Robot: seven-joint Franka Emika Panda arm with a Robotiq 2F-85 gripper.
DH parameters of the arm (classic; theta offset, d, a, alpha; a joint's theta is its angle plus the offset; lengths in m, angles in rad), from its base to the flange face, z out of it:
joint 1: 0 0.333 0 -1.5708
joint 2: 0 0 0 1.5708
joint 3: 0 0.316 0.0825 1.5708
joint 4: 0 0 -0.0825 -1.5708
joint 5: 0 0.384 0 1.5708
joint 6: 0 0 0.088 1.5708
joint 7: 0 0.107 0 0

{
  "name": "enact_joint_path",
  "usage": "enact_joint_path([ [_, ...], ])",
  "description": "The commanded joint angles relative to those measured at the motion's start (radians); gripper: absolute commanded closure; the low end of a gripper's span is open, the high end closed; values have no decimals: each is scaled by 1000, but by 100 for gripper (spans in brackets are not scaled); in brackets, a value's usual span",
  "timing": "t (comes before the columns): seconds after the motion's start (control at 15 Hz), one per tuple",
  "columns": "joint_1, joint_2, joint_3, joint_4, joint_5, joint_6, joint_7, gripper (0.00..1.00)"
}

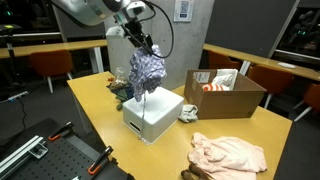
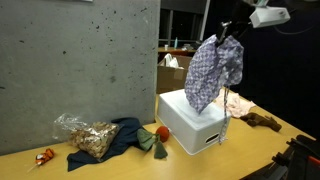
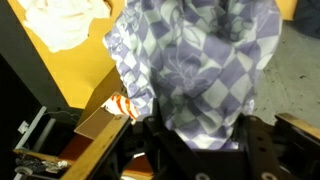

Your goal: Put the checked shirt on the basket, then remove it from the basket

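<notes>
My gripper, still held high, brings the shirt (image 1: 147, 70) down and outward over the white basket's top (image 1: 160, 102) next and releases, since that top lies below and outward of it.
The checked shirt (image 1: 147, 70) is purple and white. It hangs bunched from my gripper (image 1: 146, 46) above the white basket (image 1: 152, 116). In an exterior view the shirt (image 2: 212, 70) dangles with its lower end just over the basket's top (image 2: 195, 122). In the wrist view the shirt (image 3: 200, 60) fills most of the frame, and the fingers (image 3: 198, 140) are closed around its cloth.
A cardboard box (image 1: 222, 93) holding items stands on the yellow table (image 1: 100, 100). A pink cloth (image 1: 228, 152) lies near the front. A dark blue cloth (image 2: 120, 138), a plastic bag of snacks (image 2: 85, 135) and small toys (image 2: 158, 135) lie beside the basket.
</notes>
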Motion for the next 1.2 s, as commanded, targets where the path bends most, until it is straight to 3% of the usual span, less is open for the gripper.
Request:
enact_joint_path([
  [0.0, 60, 189, -41, 137, 40, 17, -18, 66],
  [0.33, 112, 425, -80, 316, 149, -10, -73, 66],
  [0.67, 106, 637, -85, 518, 296, -56, -164, 66],
  [1.13, 103, 767, -112, 644, 379, -114, -197, 66],
])
